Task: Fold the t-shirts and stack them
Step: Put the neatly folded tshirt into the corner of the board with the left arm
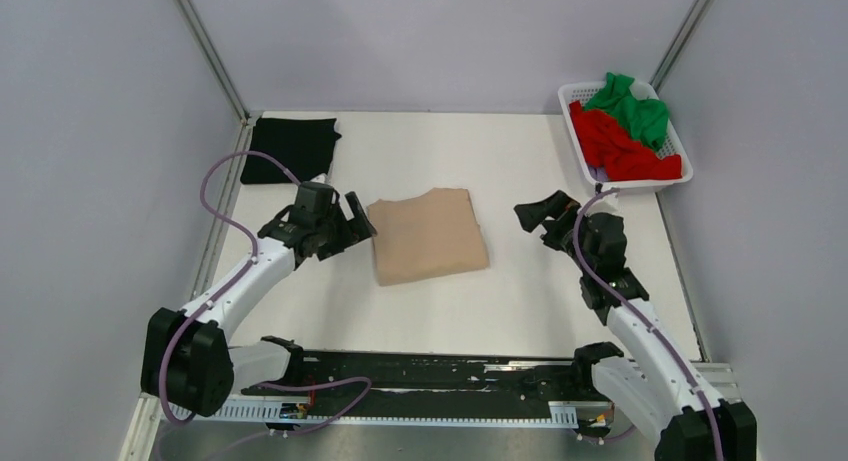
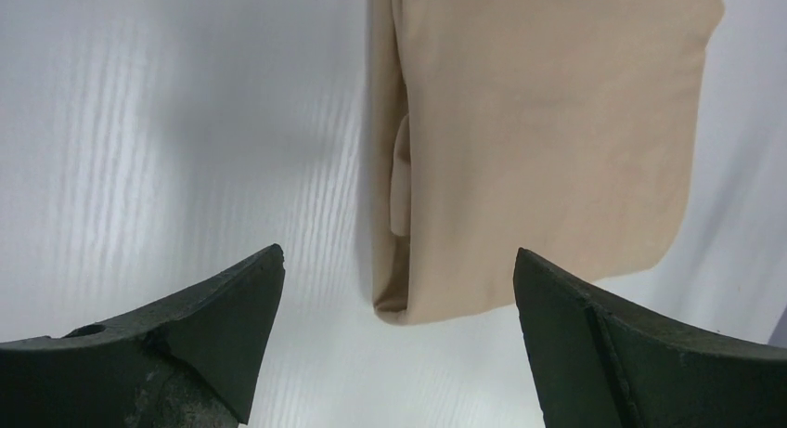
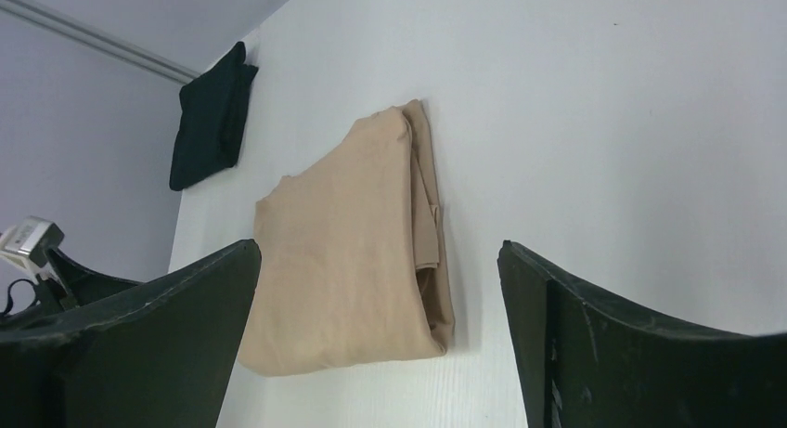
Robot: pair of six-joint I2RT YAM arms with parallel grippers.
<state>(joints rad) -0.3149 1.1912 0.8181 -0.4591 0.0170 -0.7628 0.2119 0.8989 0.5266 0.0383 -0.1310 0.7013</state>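
Observation:
The beige t-shirt's layered edge point(image 1: 379, 245) point(image 2: 401, 175) is below my left gripper and to its right in the top view. I should move my left gripper down and across onto that edge next.
A beige t-shirt point(image 1: 428, 235) lies folded in a rough square at the table's middle; it also shows in the left wrist view point(image 2: 538, 140) and the right wrist view point(image 3: 343, 252). A folded black t-shirt point(image 1: 290, 149) lies at the back left, also in the right wrist view point(image 3: 212, 117). A red t-shirt point(image 1: 622, 147) and a green t-shirt point(image 1: 632, 107) are bunched in the basket. My left gripper point(image 1: 362, 221) is open and empty just left of the beige shirt. My right gripper point(image 1: 538, 215) is open and empty, a short way right of it.
A white slatted basket point(image 1: 572, 121) stands at the back right corner. Metal frame posts rise at the back corners. A black rail with cables point(image 1: 430, 376) runs along the near edge between the arm bases.

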